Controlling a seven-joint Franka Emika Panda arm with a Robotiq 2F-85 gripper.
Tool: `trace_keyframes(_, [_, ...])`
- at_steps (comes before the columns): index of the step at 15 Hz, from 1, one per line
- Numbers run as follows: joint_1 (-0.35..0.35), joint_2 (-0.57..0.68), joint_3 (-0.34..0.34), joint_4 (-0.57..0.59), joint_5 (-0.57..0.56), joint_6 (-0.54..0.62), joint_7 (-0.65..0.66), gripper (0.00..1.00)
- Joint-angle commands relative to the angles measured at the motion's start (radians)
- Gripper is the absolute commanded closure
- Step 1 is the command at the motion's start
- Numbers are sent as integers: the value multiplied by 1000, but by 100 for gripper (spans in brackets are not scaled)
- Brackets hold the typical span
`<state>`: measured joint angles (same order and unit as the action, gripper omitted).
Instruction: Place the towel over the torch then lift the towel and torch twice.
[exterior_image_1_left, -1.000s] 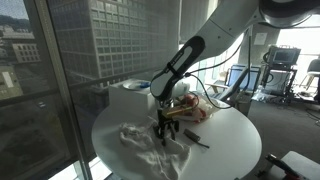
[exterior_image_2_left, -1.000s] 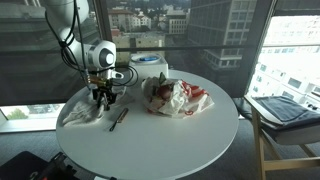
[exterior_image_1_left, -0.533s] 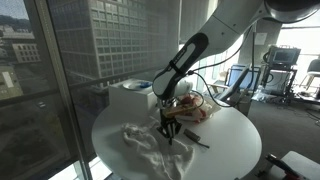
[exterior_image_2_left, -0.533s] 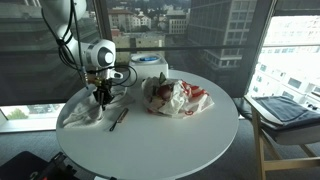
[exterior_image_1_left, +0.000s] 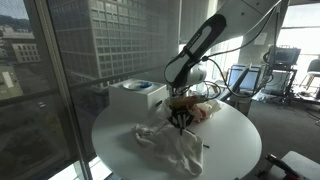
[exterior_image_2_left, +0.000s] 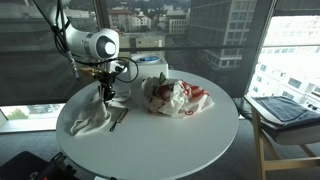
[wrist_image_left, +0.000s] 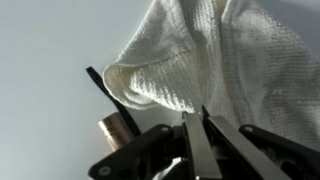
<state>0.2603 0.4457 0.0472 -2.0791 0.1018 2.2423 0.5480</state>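
Note:
My gripper has the towel hanging beside the uncovered torch, so it should move over the dark stick toward the red and white bag, lower and release.
The white towel (exterior_image_1_left: 172, 143) hangs in a bunch from my gripper (exterior_image_1_left: 180, 120), which is shut on its top fold above the round white table (exterior_image_1_left: 235, 150). In an exterior view the towel (exterior_image_2_left: 90, 117) trails down to the table from the gripper (exterior_image_2_left: 105, 92). The torch (exterior_image_2_left: 117, 119), a slim dark stick, lies on the table just beside the towel's lower edge, uncovered. In the wrist view the towel (wrist_image_left: 215, 60) fills the upper right above the shut fingers (wrist_image_left: 193, 140), and the torch (wrist_image_left: 108, 98) shows as a dark rod with a copper end at lower left.
A crumpled red and white bag (exterior_image_2_left: 178, 97) (exterior_image_1_left: 203, 111) lies near the table's middle. A white box with a blue bowl (exterior_image_1_left: 135, 92) (exterior_image_2_left: 148, 62) stands at the table's window side. Glass walls stand close behind the table.
The jaws have shut on the towel and the gripper has risen, pulling the towel up into a hanging bunch and towards the bag. The torch has stayed on the table.

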Motion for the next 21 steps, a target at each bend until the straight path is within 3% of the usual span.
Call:
trace_keyframes(1, [-33,-105,-49,-97,8,4,98,98])
trace_keyframes(5, [-99,-130,-87,-125,23,17,144,98])
trace_keyframes(13, [-203,-61,-91,-100,105,99,92,98])
trace_keyframes(18, [-215,-1,-108,-89,103,218,62,98])
trace_keyframes(19, [-214,0,-106,-88,97,222,49,68])
trace_keyframes(21, [-191,-17,-117,-103,44,214,21,60])
